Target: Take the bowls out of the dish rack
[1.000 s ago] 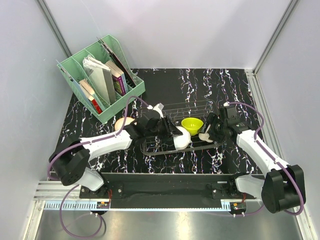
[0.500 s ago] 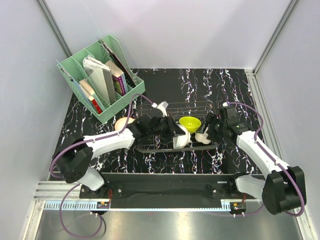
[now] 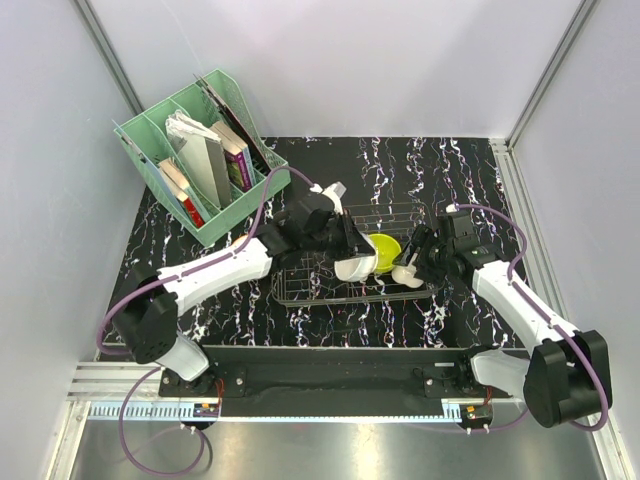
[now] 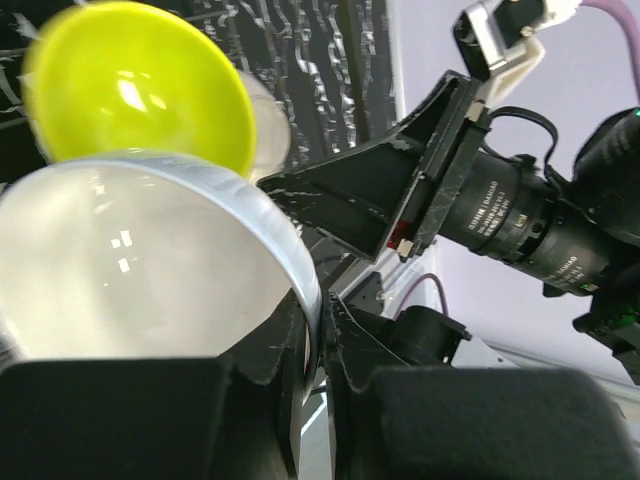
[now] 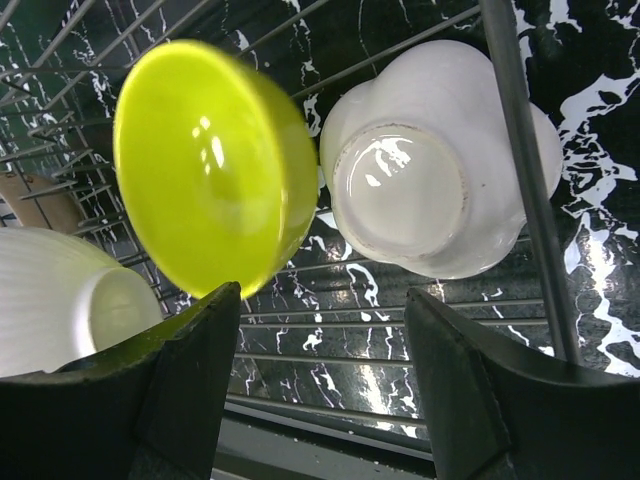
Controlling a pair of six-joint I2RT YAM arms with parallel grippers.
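My left gripper goes left in the top view and lowers next to free the white bowl on the tabletop beside the rack, since that spot is empty.
The dark wire dish rack (image 3: 300, 290) lies mid-table. My left gripper (image 3: 350, 255) is shut on the rim of a white bowl (image 3: 356, 268) and holds it over the rack; in the left wrist view the fingers (image 4: 345, 345) pinch that rim (image 4: 300, 270). The yellow-green bowl (image 3: 384, 247) stands tilted in the rack just behind it, and shows in both wrist views (image 4: 140, 85) (image 5: 205, 160). A second white bowl (image 3: 408, 272) (image 5: 440, 165) leans on its side in the rack's right end. My right gripper (image 3: 420, 262) (image 5: 325, 370) is open and empty, close before these two bowls.
A mint-green file organiser (image 3: 200, 165) with books stands at the back left. The two arms are close together over the rack; the right gripper shows in the left wrist view (image 4: 430, 190). Walls close in the table on the left, back and right.
My left gripper has moved back and up with the white bowl, which now hangs beside the yellow-green bowl. The rack shifted slightly left. The right arm has hardly moved.
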